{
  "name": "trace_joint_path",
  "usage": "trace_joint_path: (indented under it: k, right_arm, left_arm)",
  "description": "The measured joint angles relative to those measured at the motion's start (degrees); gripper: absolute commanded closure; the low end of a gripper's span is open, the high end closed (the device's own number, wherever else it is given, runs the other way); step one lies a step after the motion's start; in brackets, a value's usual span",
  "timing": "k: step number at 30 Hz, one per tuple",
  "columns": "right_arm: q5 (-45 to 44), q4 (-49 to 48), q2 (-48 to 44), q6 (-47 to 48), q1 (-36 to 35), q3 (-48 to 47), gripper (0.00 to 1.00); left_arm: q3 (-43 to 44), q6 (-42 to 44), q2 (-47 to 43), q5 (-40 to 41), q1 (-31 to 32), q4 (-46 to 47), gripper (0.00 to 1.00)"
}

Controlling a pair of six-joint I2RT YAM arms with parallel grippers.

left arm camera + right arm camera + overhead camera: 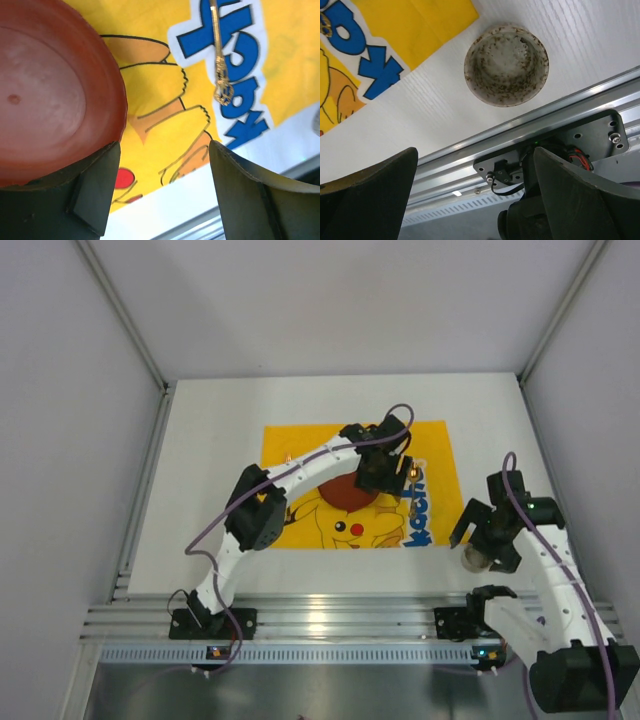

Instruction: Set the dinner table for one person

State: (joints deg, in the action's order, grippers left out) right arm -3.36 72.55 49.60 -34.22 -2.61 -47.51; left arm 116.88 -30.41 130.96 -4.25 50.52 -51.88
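Observation:
I should next move my right gripper down onto the rim's side by the cloth (471, 54), since the speckled cup (506, 65) stands upright and open below my spread fingers.
The white dinner table (205, 450) carries a yellow cartoon-print cloth (300, 445). A red plate (348, 498) lies on the cloth, and it fills the left of the left wrist view (45, 95). A thin gold utensil (218, 55) lies on the cloth's blue lettering, to the right of the plate. My left gripper (385, 475) hovers over the plate's right edge, open and empty (162, 185). A speckled cup (506, 65) stands upright on bare table off the cloth's corner, and it shows in the top view (473, 558). My right gripper (482, 538) is open and empty above it (475, 192).
An aluminium rail (330, 615) with the arm bases runs along the near edge, close to the cup. Grey walls enclose the table on the left, right and far sides. The right arm's base mount (550, 150) lies just below the cup in the right wrist view.

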Motion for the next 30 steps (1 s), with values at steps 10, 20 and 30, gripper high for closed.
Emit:
trace_joint_path:
  k: [10,20,30]
  right_arm:
    - [-0.98,-8.55,6.08,-1.53,0.0,5.53,0.02]
    - [-1.92,-17.68,13.25,-3.72,0.0,9.01,0.16]
    - [-3.82,-24.04,17.0,-5.75,0.0,11.52,0.82]
  left_arm:
    - [-12.37,-1.44,-23.52,4.11,-0.5,1.09,0.25]
    - [-32.83,-4.15,-35.32,6.49,-0.5,1.6,0.26]
    - [-37.13,-4.74,-40.46,8.04,-0.5,1.14,0.26]
